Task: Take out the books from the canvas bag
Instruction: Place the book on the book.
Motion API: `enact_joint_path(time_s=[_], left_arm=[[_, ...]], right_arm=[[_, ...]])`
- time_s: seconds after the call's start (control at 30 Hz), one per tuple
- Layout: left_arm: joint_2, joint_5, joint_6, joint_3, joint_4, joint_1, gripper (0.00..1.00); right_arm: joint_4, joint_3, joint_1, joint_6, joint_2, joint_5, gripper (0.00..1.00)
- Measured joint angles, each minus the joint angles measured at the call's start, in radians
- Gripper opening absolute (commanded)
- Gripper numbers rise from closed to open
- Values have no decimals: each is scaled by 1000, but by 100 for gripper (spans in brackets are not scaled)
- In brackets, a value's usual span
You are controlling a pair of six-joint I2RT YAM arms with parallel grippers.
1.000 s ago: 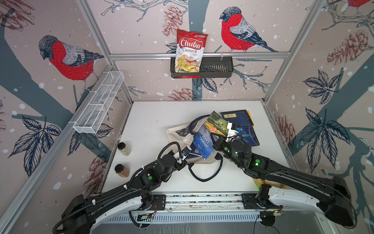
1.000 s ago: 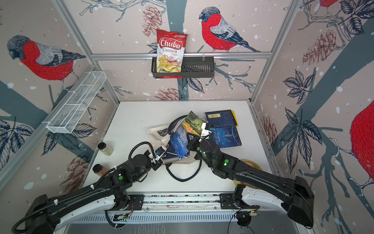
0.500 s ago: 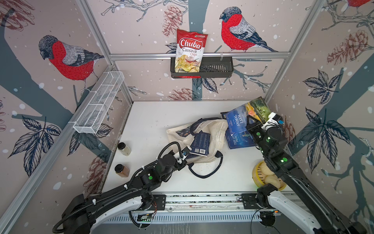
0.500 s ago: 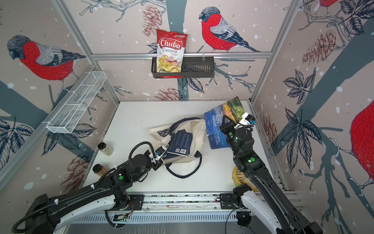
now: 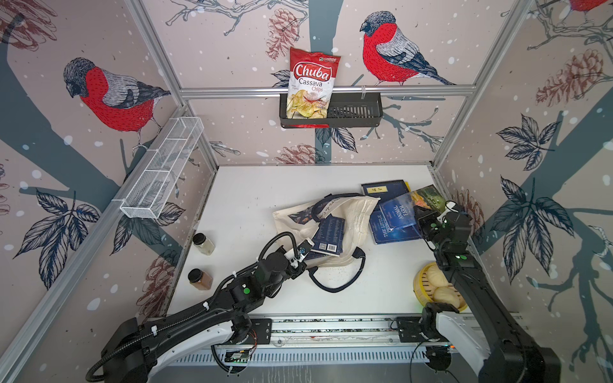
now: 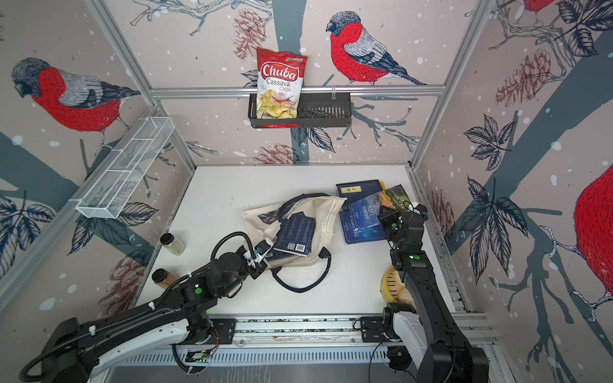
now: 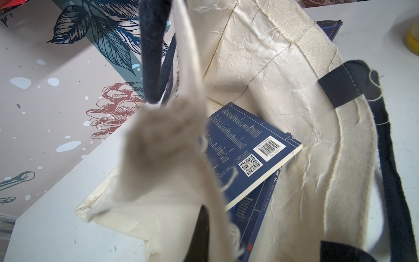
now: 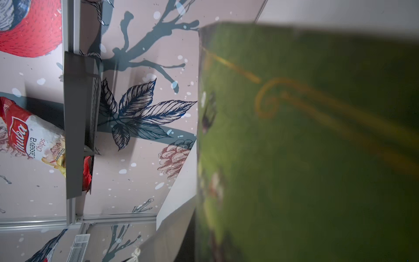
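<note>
The robot needs to lower its right gripper onto "The Little Prince" next and level the tilted "Animal Farm" book before releasing it, because that cover lies flat directly below.
The cream canvas bag (image 5: 355, 215) (image 6: 326, 219) lies mid-table with its mouth toward the front. My left gripper (image 5: 303, 255) (image 6: 262, 255) is shut on the near rim and holds the mouth up. Inside, a navy book (image 5: 328, 233) (image 7: 244, 145) with a barcode lies on another navy book (image 7: 256, 204). My right gripper (image 5: 421, 215) (image 6: 386, 215) is shut on the "Animal Farm" book (image 5: 398, 212) (image 8: 306, 147). It holds it tilted over "The Little Prince" (image 5: 384, 232) and a navy book with a yellow label (image 5: 381, 189), both on the table right of the bag.
A chips bag (image 5: 310, 86) stands in a black basket (image 5: 358, 109) on the back wall. A white wire shelf (image 5: 162, 169) hangs on the left wall. Two spice jars (image 5: 204, 243) (image 5: 199, 279) stand front left. A yellow steamer with buns (image 5: 434, 288) sits front right.
My right arm has carried the "Animal Farm" book from the bag's mouth out to the right, then lowered it over the books lying there. The left arm has not moved.
</note>
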Motion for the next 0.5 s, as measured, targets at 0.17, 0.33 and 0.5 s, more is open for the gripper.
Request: enact_joint_path(time_s=[0.17, 0.33, 0.5], left_arm=[[0, 0, 0, 0, 0, 0, 0], [0, 0, 0, 0, 0, 0, 0], [0, 0, 0, 1, 0, 0, 0]], right_arm=[[79, -63, 16, 29, 114, -19, 0], [145, -87, 54, 31, 182, -17, 0], [211, -103, 59, 41, 218, 17, 0]])
